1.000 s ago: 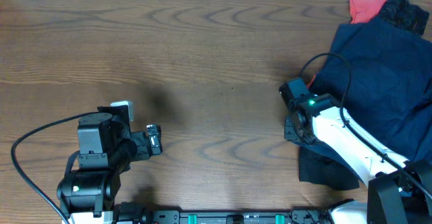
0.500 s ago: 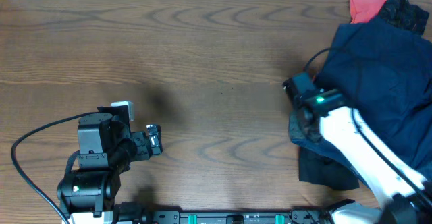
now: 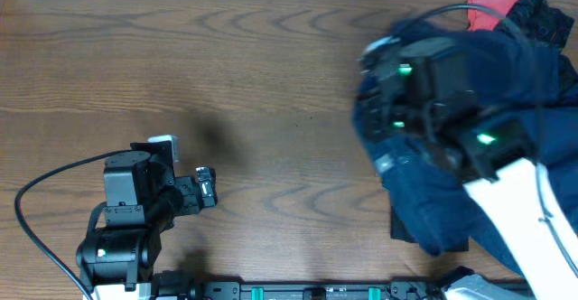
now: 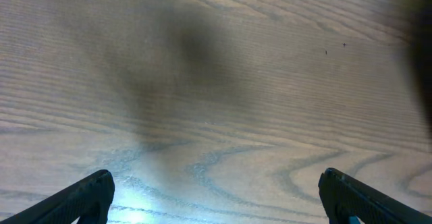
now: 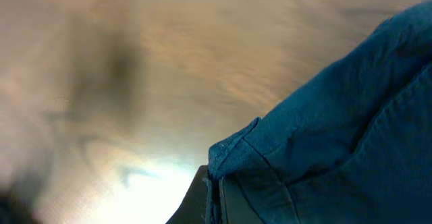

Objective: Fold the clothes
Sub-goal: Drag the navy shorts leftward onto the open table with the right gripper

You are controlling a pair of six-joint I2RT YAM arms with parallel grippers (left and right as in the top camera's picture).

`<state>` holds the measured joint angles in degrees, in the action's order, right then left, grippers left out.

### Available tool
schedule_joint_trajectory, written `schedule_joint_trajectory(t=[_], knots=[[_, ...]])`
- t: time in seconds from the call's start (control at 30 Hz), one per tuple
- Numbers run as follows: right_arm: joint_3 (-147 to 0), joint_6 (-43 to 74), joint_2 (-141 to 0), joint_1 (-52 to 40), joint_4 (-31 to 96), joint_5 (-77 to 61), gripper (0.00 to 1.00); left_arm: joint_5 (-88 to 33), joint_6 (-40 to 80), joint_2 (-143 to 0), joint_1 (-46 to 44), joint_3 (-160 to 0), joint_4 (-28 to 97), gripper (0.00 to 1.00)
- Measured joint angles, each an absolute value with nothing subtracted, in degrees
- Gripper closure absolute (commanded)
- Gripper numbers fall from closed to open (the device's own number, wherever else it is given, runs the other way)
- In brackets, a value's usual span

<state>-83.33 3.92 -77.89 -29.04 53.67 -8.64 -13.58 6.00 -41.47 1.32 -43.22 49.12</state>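
I will carry the hemmed edge to the left in the overhead view next with my right gripper. I will then lower it onto the bare wood (image 3: 291, 145) (image 5: 179, 113), where there is room to spread.
A pile of clothes lies at the table's right side. A large navy garment (image 3: 533, 101) is on top, with a coral-red piece (image 3: 490, 2) and a black piece (image 3: 545, 13) at the far right corner. My right gripper (image 3: 384, 124) is raised above the table and shut on the navy garment's hemmed edge (image 5: 236, 146). The fabric hangs from the gripper (image 5: 214, 198) and covers most of its fingers. My left gripper (image 3: 209, 188) is open and empty over bare wood (image 4: 216, 183) at the front left, far from the clothes.
A darker flat piece of fabric (image 3: 405, 229) lies under the hanging navy cloth near the front edge. The brown wooden table (image 3: 271, 83) stretches between the two arms. A black cable (image 3: 45, 187) loops by the left arm.
My right arm has risen and swung towards the far left with the navy garment's edge in its grip, lifting that cloth off the table. The left arm has not moved.
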Motion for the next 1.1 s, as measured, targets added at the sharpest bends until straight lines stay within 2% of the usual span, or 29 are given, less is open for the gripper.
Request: schedule_joint_trajectory(t=[0.17,0.43,0.47,0.5,0.53,0.57,0.6,0.77,0.97,1.1], knots=[[-83.2,2.8,-89.7,-35.2,44.9,-10.9,0.99,-13.6,6.0,-41.5,1.3,-43.2,49.1,0.02],[-82.6,7.1,-106.9,-41.2,15.7,-12.6,0.99,-13.6,6.0,-41.5,1.3,-43.2,49.1,0.02],[-82.6,7.9,-107.6,-41.4,13.2,-12.7,0.92,-13.6,6.0,-41.5,1.3,-43.2,49.1,0.02],[-82.6,9.1,-108.2,-41.5,10.9,-12.8,0.74,-13.6,6.0,-41.5,1.3,-43.2,49.1,0.02],[-82.6,9.8,-108.4,-41.4,9.3,-13.0,0.5,-13.6,6.0,-41.5,1.3,-43.2,49.1,0.02],[-82.6,10.5,-108.4,-41.4,8.6,-13.2,0.17,-13.6,6.0,-41.5,1.3,-43.2,49.1,0.02],[-82.7,10.6,-108.2,-41.3,8.6,-13.3,0.01,-13.6,6.0,-41.5,1.3,-43.2,49.1,0.02],[-83.4,11.6,-107.6,-40.0,21.7,-11.4,0.01,-13.6,6.0,-41.5,1.3,-43.2,49.1,0.02],[-83.0,18.4,-104.4,-33.2,48.4,4.0,0.01,-16.1,7.2,-41.5,1.3,-43.2,48.0,0.02],[-83.0,22.2,-98.6,-27.0,58.4,11.3,0.01,-20.5,10.8,-41.6,1.3,-43.2,45.8,0.02]])
